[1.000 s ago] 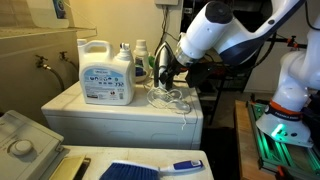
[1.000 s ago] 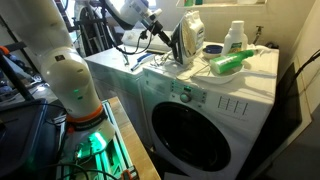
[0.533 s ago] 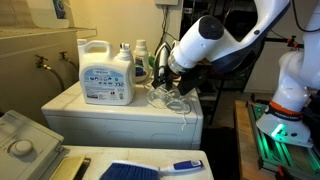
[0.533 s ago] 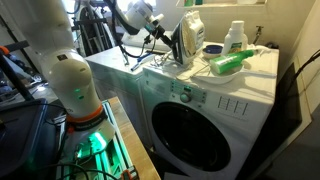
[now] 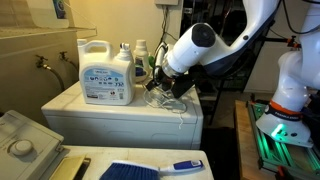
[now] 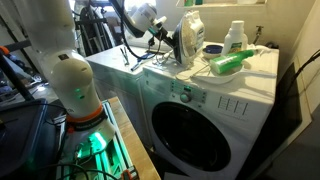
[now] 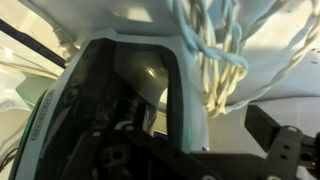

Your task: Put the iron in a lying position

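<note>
My gripper will stay where it is and close there next, because the iron's pale teal edge beside the white cord is between my open fingers.
The iron (image 6: 187, 45) stands upright on its heel on top of the white washing machine (image 6: 205, 88), dark with a pale teal edge. In the wrist view the iron (image 7: 140, 110) fills most of the frame, with its coiled white cord (image 7: 215, 50) lying behind it. My gripper (image 6: 163, 37) is right next to the iron, on its handle side. In an exterior view the gripper (image 5: 165, 78) hides most of the iron. The jaws (image 7: 190, 140) look open, with the iron's edge between the fingers; I cannot tell if they touch it.
A large white detergent jug (image 5: 105, 72) and smaller bottles (image 5: 140, 58) stand at the back of the washer top. A green bottle (image 6: 228, 63) lies on it and a white bottle (image 6: 234, 36) stands nearby. A blue brush (image 5: 150, 169) lies in front.
The arm has moved down and closer to the iron over the last second. The iron still stands upright and has not moved.
</note>
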Tool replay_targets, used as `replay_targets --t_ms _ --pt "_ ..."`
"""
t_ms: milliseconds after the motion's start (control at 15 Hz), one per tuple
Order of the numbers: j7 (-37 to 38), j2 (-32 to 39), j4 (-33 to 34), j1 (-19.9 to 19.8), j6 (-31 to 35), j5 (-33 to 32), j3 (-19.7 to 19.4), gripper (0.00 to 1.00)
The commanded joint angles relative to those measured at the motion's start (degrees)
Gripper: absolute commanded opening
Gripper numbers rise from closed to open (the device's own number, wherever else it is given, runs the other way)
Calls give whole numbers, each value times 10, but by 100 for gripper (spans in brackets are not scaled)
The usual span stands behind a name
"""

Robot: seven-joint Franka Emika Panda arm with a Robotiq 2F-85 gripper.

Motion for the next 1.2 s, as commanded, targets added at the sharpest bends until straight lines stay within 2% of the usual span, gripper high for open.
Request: replay_targets --t_ms 0,67,333,400,467,533,667,800,1133 --pt "11 12 10 10 25 -14 -15 88" --pt "11 12 12 10 29 -13 -16 76" --pt "9 12 12 10 43 -12 -22 44" --pt "8 12 12 9 47 -10 -23 57" --pt "7 10 12 9 51 -9 -24 58" --pt "6 9 11 8 57 -7 -26 32" --pt "5 6 10 6 73 -1 -28 32" --pt "4 3 9 3 91 7 -31 17" --pt "-1 -10 2 -1 142 25 -39 16"
